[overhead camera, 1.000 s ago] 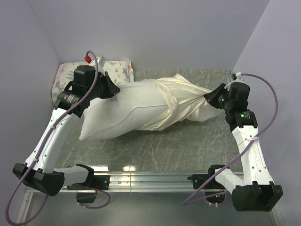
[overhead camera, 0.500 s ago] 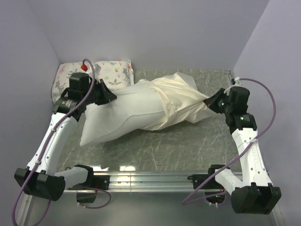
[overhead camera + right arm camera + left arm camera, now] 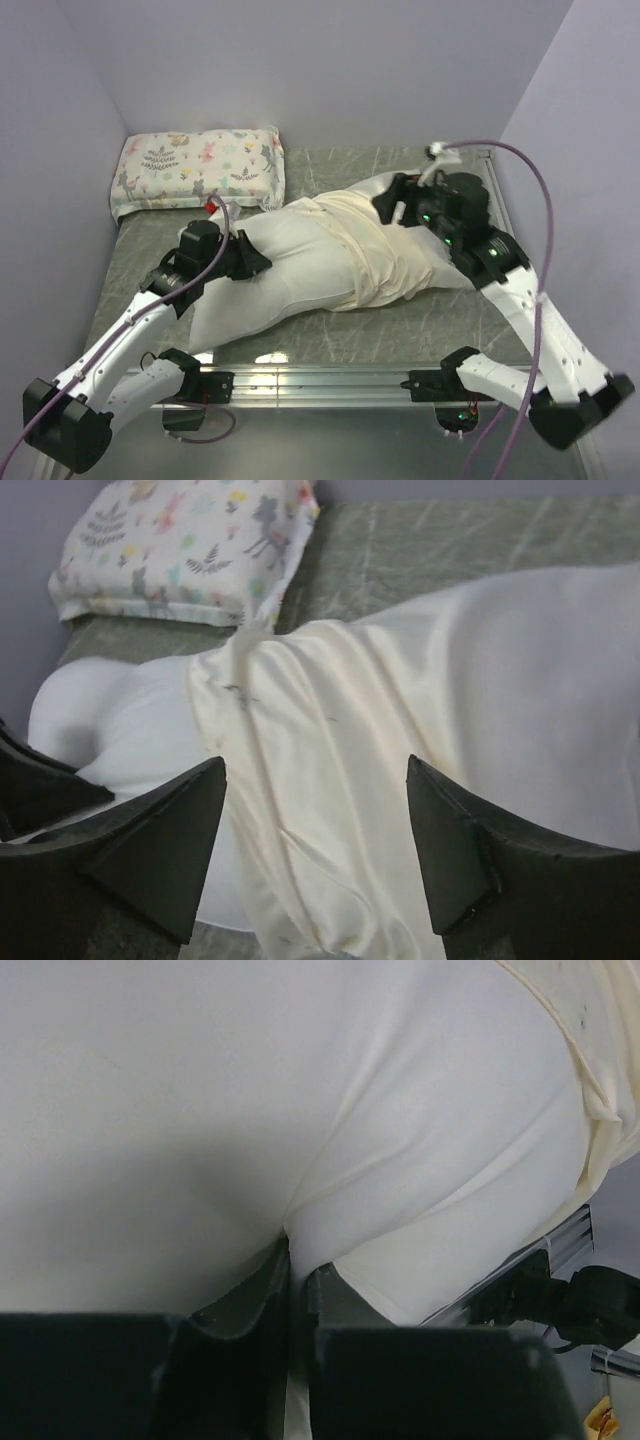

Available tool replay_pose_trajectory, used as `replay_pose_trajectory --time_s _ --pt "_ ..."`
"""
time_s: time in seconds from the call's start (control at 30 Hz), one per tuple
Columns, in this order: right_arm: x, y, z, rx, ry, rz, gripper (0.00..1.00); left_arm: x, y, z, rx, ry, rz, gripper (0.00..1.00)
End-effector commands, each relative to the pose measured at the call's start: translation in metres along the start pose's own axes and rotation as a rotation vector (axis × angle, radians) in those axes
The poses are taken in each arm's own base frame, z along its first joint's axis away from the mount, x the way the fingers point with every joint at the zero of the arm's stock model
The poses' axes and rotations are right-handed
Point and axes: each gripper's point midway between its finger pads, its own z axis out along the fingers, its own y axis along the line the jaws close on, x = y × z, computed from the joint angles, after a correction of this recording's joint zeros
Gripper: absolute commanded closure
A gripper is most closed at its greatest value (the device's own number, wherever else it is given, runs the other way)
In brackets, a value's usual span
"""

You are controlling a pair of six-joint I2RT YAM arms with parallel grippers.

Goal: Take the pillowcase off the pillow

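Note:
I should next pull the pinched fold of the pillow to the left in the top view with my left gripper and then release it, because the pillowcase [image 3: 390, 255] still covers the other half of the pillow.
The white pillow [image 3: 270, 290] lies slantwise across the table, its left half bare. The cream pillowcase [image 3: 390, 255] still covers its right half, bunched in folds. My left gripper [image 3: 258, 262] sits at the pillow's near-left part. In the left wrist view the left gripper [image 3: 298, 1255] is shut, pinching a fold of the pillow [image 3: 200, 1110], with the pillowcase [image 3: 600, 1070] at the upper right. My right gripper [image 3: 385, 205] hovers above the pillowcase's far side. In the right wrist view the right gripper [image 3: 316, 765] stands wide open over the pillowcase [image 3: 330, 710], holding nothing, with the bare pillow [image 3: 120, 710] to the left.
A smaller printed pillow [image 3: 195, 170] lies in the far left corner against the wall, also seen as the printed pillow [image 3: 180, 540]. The metal rail [image 3: 320, 380] with the arm bases runs along the near edge. Walls close in left, back and right. Bare table [image 3: 400, 330] shows in front of the pillowcase.
The right gripper opened, let go of the pillowcase's end, and swung left over the pillowcase. The left gripper dragged the pillow nearer and slightly rightward, uncovering the printed pillow.

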Motion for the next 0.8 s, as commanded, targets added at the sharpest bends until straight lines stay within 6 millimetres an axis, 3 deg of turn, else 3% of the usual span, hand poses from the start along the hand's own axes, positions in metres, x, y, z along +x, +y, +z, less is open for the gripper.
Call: replay_pose_trajectory --time_s 0.0,0.07,0.1,0.13,0.17,0.2,0.27,0.3,0.33,0.37,0.4,0.43,0.5,0.53,0.63,0.67,0.73,0.77 --pt "0.013 0.029 0.052 -0.002 0.087 -0.186 0.19 0.011 0.017 0.006 -0.069 -0.016 -0.065 0.89" --pt "0.017 0.053 0.071 -0.062 0.118 -0.225 0.18 0.02 0.023 0.009 -0.098 -0.005 -0.093 1.0" --pt "0.036 0.056 0.091 -0.064 0.179 -0.25 0.18 0.023 0.025 0.01 -0.102 -0.003 -0.1 0.99" --pt "0.036 0.066 0.099 -0.081 0.186 -0.26 0.17 0.027 0.029 0.011 -0.112 -0.003 -0.103 1.0" --pt "0.045 0.068 0.106 -0.078 0.224 -0.272 0.17 0.028 0.029 0.011 -0.115 -0.005 -0.107 1.0" --pt "0.066 0.071 0.121 -0.076 0.285 -0.297 0.17 0.028 0.031 0.01 -0.124 -0.01 -0.108 1.0" --pt "0.077 0.076 0.133 -0.079 0.328 -0.312 0.17 0.027 0.033 0.008 -0.138 -0.022 -0.103 1.0" --pt "0.093 0.071 0.145 -0.047 0.368 -0.317 0.19 0.026 0.034 0.006 -0.144 -0.029 -0.102 1.0" --pt "0.093 0.069 0.15 -0.022 0.372 -0.311 0.23 0.024 0.033 0.005 -0.146 -0.034 -0.1 1.0" --pt "0.099 0.057 0.152 0.034 0.406 -0.313 0.31 0.024 0.035 0.003 -0.156 -0.038 -0.099 1.0" --pt "0.105 0.048 0.159 0.092 0.424 -0.296 0.59 0.022 0.033 0.0 -0.156 -0.044 -0.099 1.0" --pt "0.094 0.029 0.164 0.18 0.397 -0.282 0.77 0.019 0.03 -0.003 -0.149 -0.054 -0.098 1.0" --pt "0.087 0.005 0.166 0.279 0.383 -0.223 0.94 0.015 0.028 -0.014 -0.15 -0.08 -0.105 1.0" --pt "0.07 -0.026 0.166 0.387 0.342 -0.192 0.96 0.01 0.023 -0.019 -0.139 -0.098 -0.105 1.0" --pt "0.049 -0.075 0.16 0.51 0.294 -0.084 1.0 -0.001 0.013 -0.039 -0.122 -0.147 -0.118 1.0" --pt "0.036 -0.107 0.156 0.562 0.269 -0.028 1.0 -0.006 0.009 -0.048 -0.113 -0.172 -0.122 1.0" --pt "0.022 -0.133 0.147 0.606 0.23 0.033 1.0 -0.013 0.003 -0.063 -0.113 -0.193 -0.122 1.0" --pt "0.012 -0.157 0.142 0.632 0.204 0.078 1.0 -0.016 0.0 -0.07 -0.109 -0.211 -0.118 1.0"
